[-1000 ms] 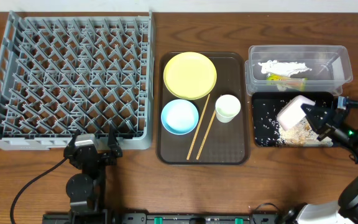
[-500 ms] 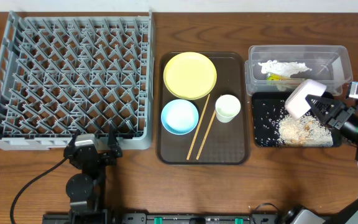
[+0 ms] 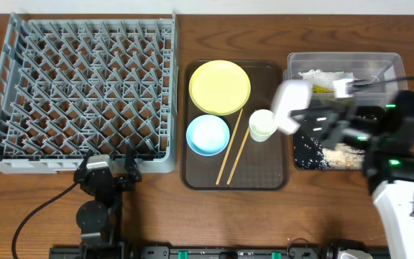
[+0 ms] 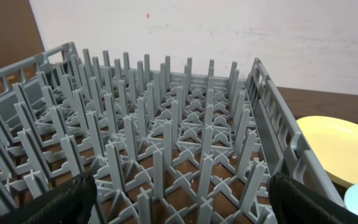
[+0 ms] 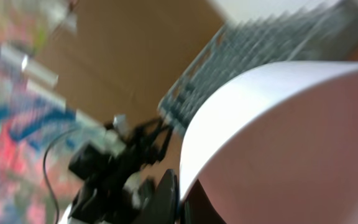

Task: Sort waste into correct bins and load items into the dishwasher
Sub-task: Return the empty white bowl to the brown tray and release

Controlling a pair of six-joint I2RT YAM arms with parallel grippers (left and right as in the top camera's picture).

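Note:
My right gripper is holding the white bowl and next needs to move back over the spot between chopsticks and the tray's near corner, because the brown tray is bare there. It should turn the bowl upright and lower it.
My right gripper is shut on the rim of the white bowl and holds it tipped in the air, between the black tray and the white cup. In the right wrist view the bowl fills the lower right of the frame, with my gripper on its rim. Rice grains lie in the black tray. The napkin and wrapper lie in the clear tub. The yellow plate, blue bowl and chopsticks rest on the brown tray. My left gripper is open and empty at the grey rack's front edge.
The left wrist view shows the rack's pegs between my open left gripper, with the yellow plate to the right. The brown tray sits between the rack and the bins.
My right gripper lifted the white bowl off the black tray and swung it left, toward the brown tray. A heap of grains stays in the black tray. The left arm has not moved.

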